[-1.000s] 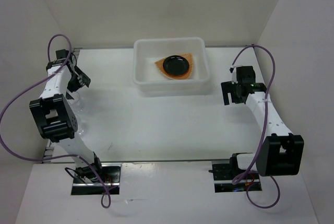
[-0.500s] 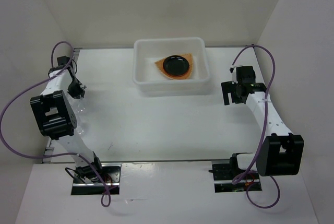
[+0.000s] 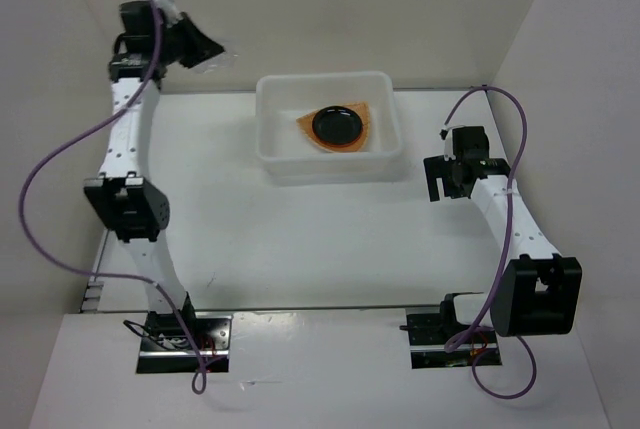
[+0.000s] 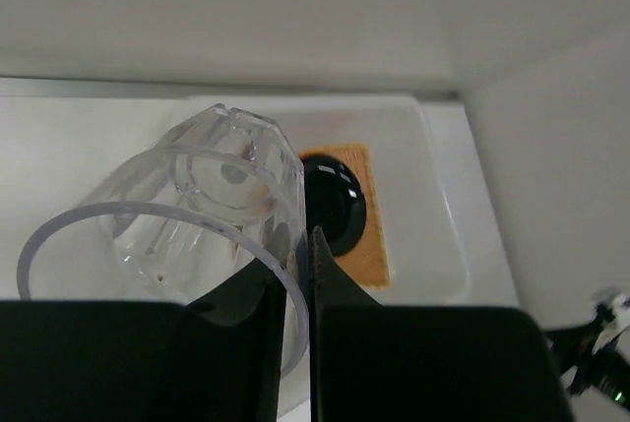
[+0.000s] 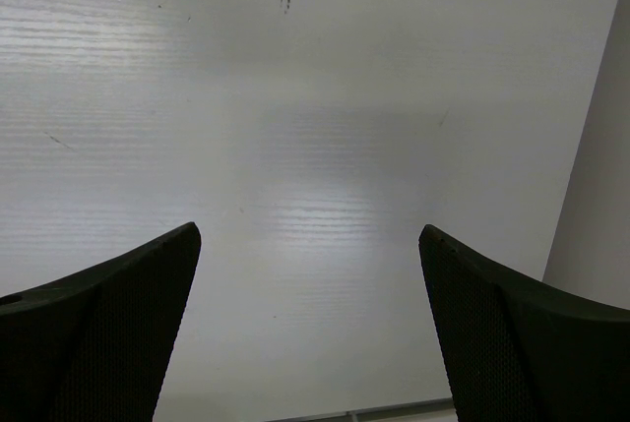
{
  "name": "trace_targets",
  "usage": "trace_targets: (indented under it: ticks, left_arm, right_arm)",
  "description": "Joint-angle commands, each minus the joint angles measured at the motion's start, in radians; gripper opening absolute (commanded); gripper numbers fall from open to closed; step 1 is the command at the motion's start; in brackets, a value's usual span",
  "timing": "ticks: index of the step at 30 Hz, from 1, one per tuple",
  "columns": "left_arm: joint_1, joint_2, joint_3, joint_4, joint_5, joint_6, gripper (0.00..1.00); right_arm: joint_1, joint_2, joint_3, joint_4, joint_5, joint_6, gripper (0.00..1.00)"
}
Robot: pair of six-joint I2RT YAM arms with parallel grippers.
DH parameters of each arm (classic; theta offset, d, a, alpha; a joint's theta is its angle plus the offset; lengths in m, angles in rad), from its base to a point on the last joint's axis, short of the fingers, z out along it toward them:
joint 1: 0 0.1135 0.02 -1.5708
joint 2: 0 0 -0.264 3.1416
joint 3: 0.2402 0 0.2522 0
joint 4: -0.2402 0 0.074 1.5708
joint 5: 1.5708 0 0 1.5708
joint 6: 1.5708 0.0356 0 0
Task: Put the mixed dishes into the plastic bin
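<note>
I need to move my left gripper to the right in the top view next. Then I should lower the cup beside the tan woven plate (image 3: 368, 127), where the bare bottom of the bin shows.
My left gripper (image 4: 295, 257) is shut on the rim of a clear cup (image 4: 202, 211), one finger inside it and one outside. In the top view the left gripper (image 3: 205, 49) is raised high at the back left, left of the plastic bin (image 3: 268, 124). The cup tilts with its base toward the bin (image 4: 433, 196). Inside the bin a black plate (image 3: 337, 126) rests on the tan woven plate (image 3: 368, 127); both the black plate (image 4: 337, 201) and the tan woven plate (image 4: 372, 255) also show past the cup. My right gripper (image 3: 440, 179) hangs open and holds nothing, right of the bin, over bare table (image 5: 310, 245).
White walls close in at the back and on both sides of the table (image 3: 300, 239). The right wall (image 5: 600, 147) stands near the right gripper. Purple cables (image 3: 60, 164) loop off both arms.
The left gripper shut on the clear cup low at the table's left edge. It then lifted the cup high toward the back left corner. The right arm has not moved.
</note>
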Motion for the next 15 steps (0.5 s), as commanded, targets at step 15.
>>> trace_targets:
  ticks: [15]
  left_arm:
    - [-0.555, 0.391, 0.254, -0.433, -0.671, 0.218, 0.00]
  right_arm:
    - [-0.006, -0.054, -0.002, 0.043, 0.010, 0.009, 0.96]
